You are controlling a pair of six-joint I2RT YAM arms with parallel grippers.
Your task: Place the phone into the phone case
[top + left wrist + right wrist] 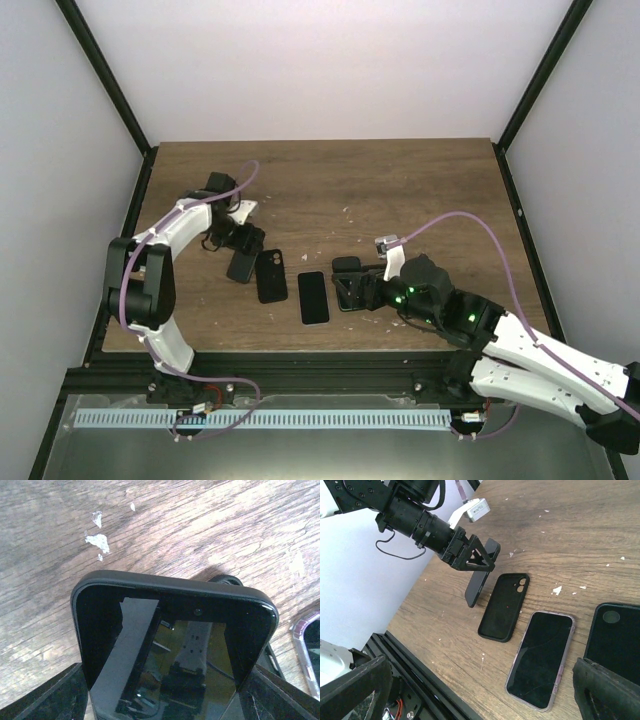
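Observation:
The robot will move its left gripper to the right in the top view, lower the slab onto the empty black cover and then release it, because the cover's hollow faces up.
The phone lies screen up on the wood table, a clear purplish rim around its edge. That rim looks like the phone case; its back is hidden. It also shows in the top view and at the right edge of the left wrist view. My left gripper is shut on a black slab with a glossy face and matte black rim. It holds the slab tilted, lower end near the table. My right gripper is open and empty, just right of the phone.
An empty opaque black cover with a camera cutout lies between the held slab and the phone. Another black slab with a round cutout lies under my right gripper. White flecks dot the table. A black frame rail runs along the near edge.

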